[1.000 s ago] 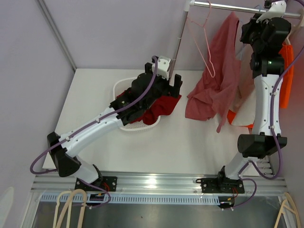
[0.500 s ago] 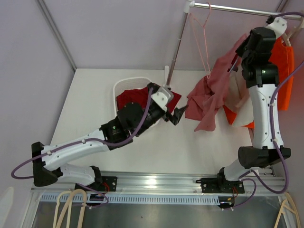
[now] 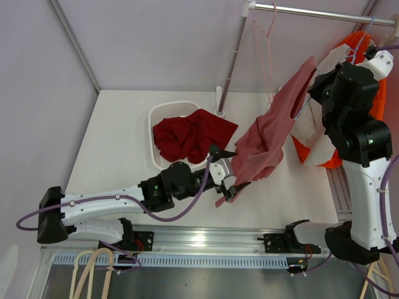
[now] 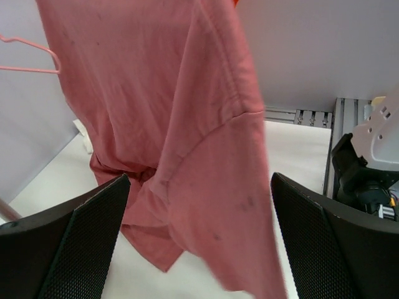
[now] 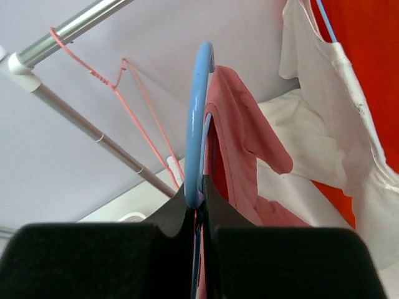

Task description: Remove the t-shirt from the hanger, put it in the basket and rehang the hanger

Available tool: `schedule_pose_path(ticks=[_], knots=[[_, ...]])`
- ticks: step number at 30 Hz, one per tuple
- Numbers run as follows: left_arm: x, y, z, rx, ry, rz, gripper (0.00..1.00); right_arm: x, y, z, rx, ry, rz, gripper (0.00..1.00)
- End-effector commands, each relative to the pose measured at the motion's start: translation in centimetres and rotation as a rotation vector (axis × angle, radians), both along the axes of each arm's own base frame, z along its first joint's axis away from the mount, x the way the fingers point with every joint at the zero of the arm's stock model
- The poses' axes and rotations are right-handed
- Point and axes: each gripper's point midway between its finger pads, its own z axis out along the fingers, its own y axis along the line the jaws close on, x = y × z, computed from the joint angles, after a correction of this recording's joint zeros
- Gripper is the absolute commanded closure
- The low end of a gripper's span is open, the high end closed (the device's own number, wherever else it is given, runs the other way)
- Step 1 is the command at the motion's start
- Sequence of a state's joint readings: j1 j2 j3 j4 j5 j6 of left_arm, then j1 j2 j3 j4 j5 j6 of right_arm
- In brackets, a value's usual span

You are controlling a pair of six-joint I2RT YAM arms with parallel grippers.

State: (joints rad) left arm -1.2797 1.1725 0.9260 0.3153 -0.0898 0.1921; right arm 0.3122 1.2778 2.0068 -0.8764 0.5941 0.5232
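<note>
My left gripper moves to the right in the top view next, farther over the pink t-shirt's lower fold (image 3: 247,167) (image 4: 211,187), since that cloth hangs between its open fingers.
The pink t-shirt (image 3: 268,134) hangs on a blue hanger (image 5: 198,93). My right gripper (image 5: 199,194) is shut on the hanger's hook and holds it in the air below the rail; in the top view the gripper (image 3: 313,89) is at the shirt's upper end. My left gripper (image 3: 232,169) is open, low over the table. The shirt's lower part (image 4: 199,143) hangs between its fingers (image 4: 68,249). I cannot tell whether they touch the cloth.
A white basket (image 3: 153,134) with a red garment (image 3: 190,134) stands left of centre. The rail (image 3: 312,11) and its pole (image 3: 230,62) carry a bare pink wire hanger (image 3: 265,37). White (image 3: 312,131) and orange (image 3: 368,50) garments hang behind my right arm.
My left gripper left the basket and swung right and nearer, to the shirt's lower part. My right arm moved the hanger nearer, carrying the shirt level away from the rail.
</note>
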Motion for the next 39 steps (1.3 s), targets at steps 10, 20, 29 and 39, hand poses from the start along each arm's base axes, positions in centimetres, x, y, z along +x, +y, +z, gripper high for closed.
schedule_pose_path(ticks=[10, 20, 29, 39], knots=[[-2.3, -3.0, 2.9, -0.129, -0.022, -0.085, 0.0, -1.7, 1.8, 1.4, 0.034, -0.054, 0.031, 1.0], [-2.5, -6.0, 2.3, -0.112, 0.023, -0.119, 0.18, -1.2, 3.1, 0.9, 0.019, -0.05, 0.048, 1.0], [-0.7, -3.6, 4.0, -0.131, 0.021, 0.057, 0.99, -1.0, 3.3, 0.5, -0.01, -0.035, 0.045, 1.0], [-10.5, -1.1, 1.7, -0.076, 0.008, -0.045, 0.99, 2.8, 0.0, 0.1, -0.101, 0.005, -0.067, 1.0]])
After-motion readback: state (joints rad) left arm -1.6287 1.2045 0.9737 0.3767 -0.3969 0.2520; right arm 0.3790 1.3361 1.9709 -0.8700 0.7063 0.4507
